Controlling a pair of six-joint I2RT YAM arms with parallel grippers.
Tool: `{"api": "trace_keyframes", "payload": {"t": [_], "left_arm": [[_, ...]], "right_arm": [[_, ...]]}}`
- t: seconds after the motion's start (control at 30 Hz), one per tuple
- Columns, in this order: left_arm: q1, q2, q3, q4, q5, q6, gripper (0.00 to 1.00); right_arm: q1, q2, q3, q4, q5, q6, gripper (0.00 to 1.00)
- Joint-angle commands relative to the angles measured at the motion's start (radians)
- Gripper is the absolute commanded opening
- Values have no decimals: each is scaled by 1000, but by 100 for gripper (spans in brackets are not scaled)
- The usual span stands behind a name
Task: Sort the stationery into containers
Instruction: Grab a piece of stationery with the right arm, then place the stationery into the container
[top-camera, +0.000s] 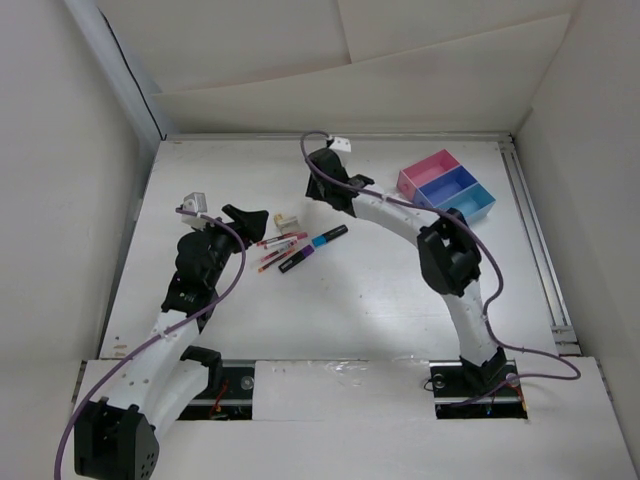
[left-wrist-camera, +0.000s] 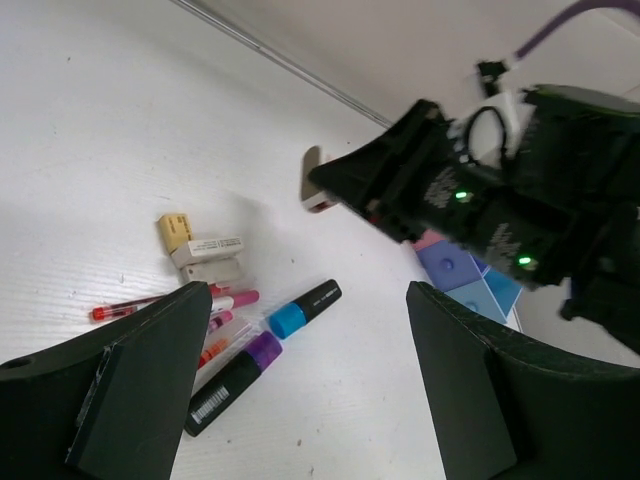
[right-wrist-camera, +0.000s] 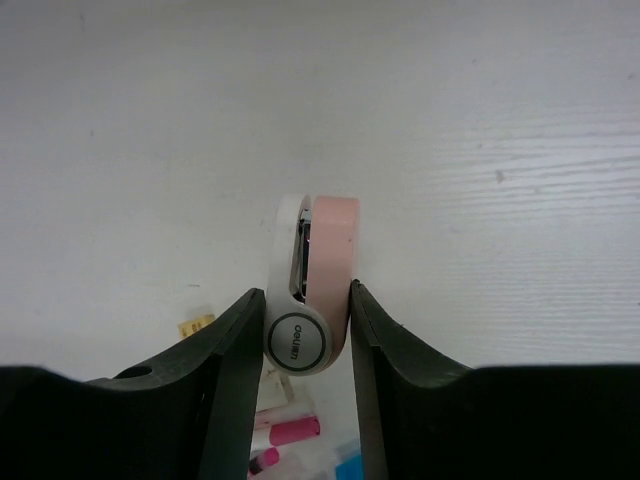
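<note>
The robot will next swing its right gripper toward the right in the top view, over the pink tray (top-camera: 429, 172), and let go of the stapler there, because that tray is empty.
A pile of stationery lies left of the table's middle: thin red and pink pens (top-camera: 278, 246), a dark marker with a purple end (top-camera: 297, 260), a dark marker with a blue cap (top-camera: 329, 238) and beige eraser blocks (top-camera: 288, 219). They also show in the left wrist view: pens (left-wrist-camera: 170, 303), purple marker (left-wrist-camera: 235, 377), blue-capped marker (left-wrist-camera: 305, 310), erasers (left-wrist-camera: 203, 252). My left gripper (top-camera: 256, 219) (left-wrist-camera: 310, 300) is open and empty just left of the pile. My right gripper (top-camera: 322, 168) (right-wrist-camera: 305, 300) is shut on a small pink and white stapler (right-wrist-camera: 318, 265), held above the table behind the pile. The pink, dark blue and light blue trays (top-camera: 446, 186) stand at the back right.
The right arm (top-camera: 440, 250) arches from the near edge across the table's middle to behind the pile. White walls close the table at the back and sides. A metal rail (top-camera: 530, 230) runs along the right edge beside the trays.
</note>
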Motion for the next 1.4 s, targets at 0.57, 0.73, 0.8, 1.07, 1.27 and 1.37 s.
{"api": "trace_keyframes", "payload": {"t": [0.57,0.73,0.8,1.07,1.27,1.37], "left_arm": [[-6,47,2,84,73,-3,77],[-6,47,2,84,73,-3,77],[-6,47,2,84,73,6,77],[-6,47,2,84,73,6,77],[-6,57,2,84,73,6,77],[-6,57,2,84,73,6,77]], "right_arm": [[-507,-390,-357,132,-69,-30,18],[-554,-327,-319,132,-108,-21,18],[-577,-303,-308,132,-142,-11,18],[-577,-260,-290,132,-164,-2,18],[-577,-260,-291,132,-155,7,59],[-577,-284,-300,132,-154,7,71]]}}
